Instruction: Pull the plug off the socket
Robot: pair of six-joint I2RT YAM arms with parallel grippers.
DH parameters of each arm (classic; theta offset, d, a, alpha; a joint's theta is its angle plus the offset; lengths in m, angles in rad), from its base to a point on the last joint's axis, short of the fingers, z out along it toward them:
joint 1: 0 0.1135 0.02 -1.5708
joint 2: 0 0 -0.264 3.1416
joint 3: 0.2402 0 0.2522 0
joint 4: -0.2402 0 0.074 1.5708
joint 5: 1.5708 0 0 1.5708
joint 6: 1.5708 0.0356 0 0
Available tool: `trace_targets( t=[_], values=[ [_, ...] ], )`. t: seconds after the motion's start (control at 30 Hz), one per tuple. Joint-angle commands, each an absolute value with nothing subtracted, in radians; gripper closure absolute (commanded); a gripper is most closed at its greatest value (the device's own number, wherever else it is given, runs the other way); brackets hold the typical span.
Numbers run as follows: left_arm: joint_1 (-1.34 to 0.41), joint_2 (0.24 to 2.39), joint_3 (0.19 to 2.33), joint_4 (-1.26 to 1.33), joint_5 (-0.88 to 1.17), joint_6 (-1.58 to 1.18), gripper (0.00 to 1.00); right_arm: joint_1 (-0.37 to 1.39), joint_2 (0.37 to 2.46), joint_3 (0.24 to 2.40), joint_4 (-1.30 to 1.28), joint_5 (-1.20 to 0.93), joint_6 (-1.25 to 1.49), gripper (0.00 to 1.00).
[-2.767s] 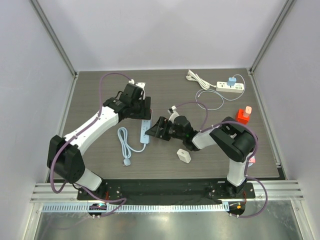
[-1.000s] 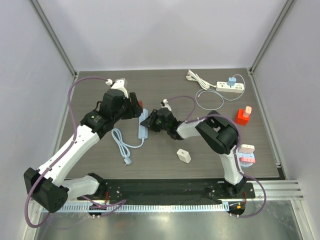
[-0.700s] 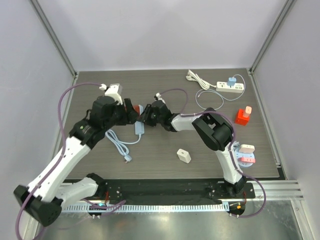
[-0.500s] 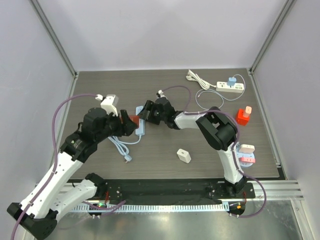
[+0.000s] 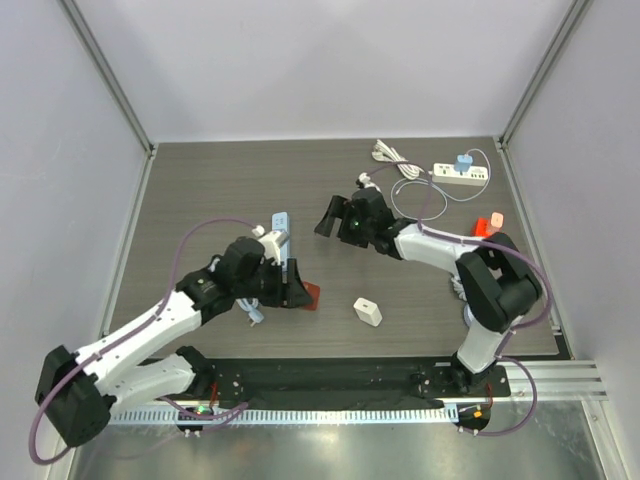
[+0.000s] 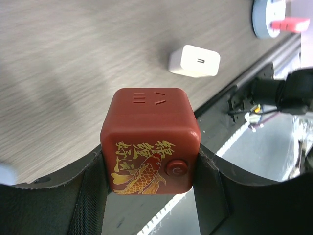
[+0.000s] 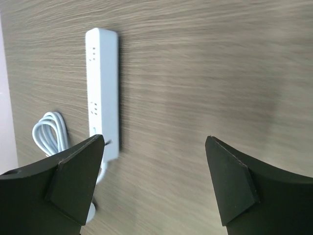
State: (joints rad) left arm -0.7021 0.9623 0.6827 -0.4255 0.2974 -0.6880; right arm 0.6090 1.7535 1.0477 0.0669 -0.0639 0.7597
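Observation:
Next, my left gripper first lowers the red cube plug onto the table beside the white cube charger to get it there, then opens.
My left gripper (image 5: 297, 287) is shut on the red cube plug (image 5: 311, 296), which is off the strip and held near the table's front middle. In the left wrist view the plug (image 6: 150, 139), with its gold fish print and round button, sits between my fingers (image 6: 208, 191). The light-blue power strip (image 5: 281, 220) lies on the table, mostly in view beside my left gripper. In the right wrist view the strip (image 7: 102, 83) lies bare with empty sockets, its cable (image 7: 48, 128) coiled beside it. My right gripper (image 5: 327, 216) is open and empty, just right of the strip.
A white cube charger (image 5: 368, 312) lies front centre, also in the left wrist view (image 6: 194, 61). A second white power strip (image 5: 460, 175) with a blue plug (image 5: 463, 161) and looped cord lies back right. A red plug (image 5: 487, 226) stands at the right.
My left gripper has pulled the red plug off the strip and carried it toward the front right. My right gripper has let go of the strip and drawn back to the right.

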Motion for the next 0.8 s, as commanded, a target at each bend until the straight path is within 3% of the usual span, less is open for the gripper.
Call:
trace_targets(
  t=[0.0,0.27,0.4,0.57,0.67,0.7,0.77],
  values=[
    [-0.781,1.041,0.721,-0.238,0.318,-0.741,1.0,0.578,1.63,0.99,-0.061,-0.005,0.724,0.09],
    [-0.838,1.32,0.727,-0.065,0.342,-0.768,1.0,0.451,1.375,0.822,-0.178,0.035,0.727,0.08],
    [-0.839,1.394,0.733,-0.025,0.339,-0.776,0.89,0.437,1.279,0.782,-0.277,0.067,0.713,0.07],
    [-0.841,1.471,0.755,-0.025,0.341,-0.773,0.69,0.428,1.213,0.746,-0.344,0.1,0.718,0.07],
    [-0.839,1.474,0.759,-0.043,0.324,-0.775,0.41,0.42,1.183,0.716,-0.354,0.104,0.718,0.06],
    [-0.839,1.468,0.759,-0.049,0.315,-0.775,0.26,0.416,1.172,0.707,-0.356,0.106,0.716,0.06],
    [-0.839,1.431,0.764,-0.078,0.299,-0.761,0.19,0.402,1.172,0.703,-0.362,0.106,0.71,0.06]
  ],
)
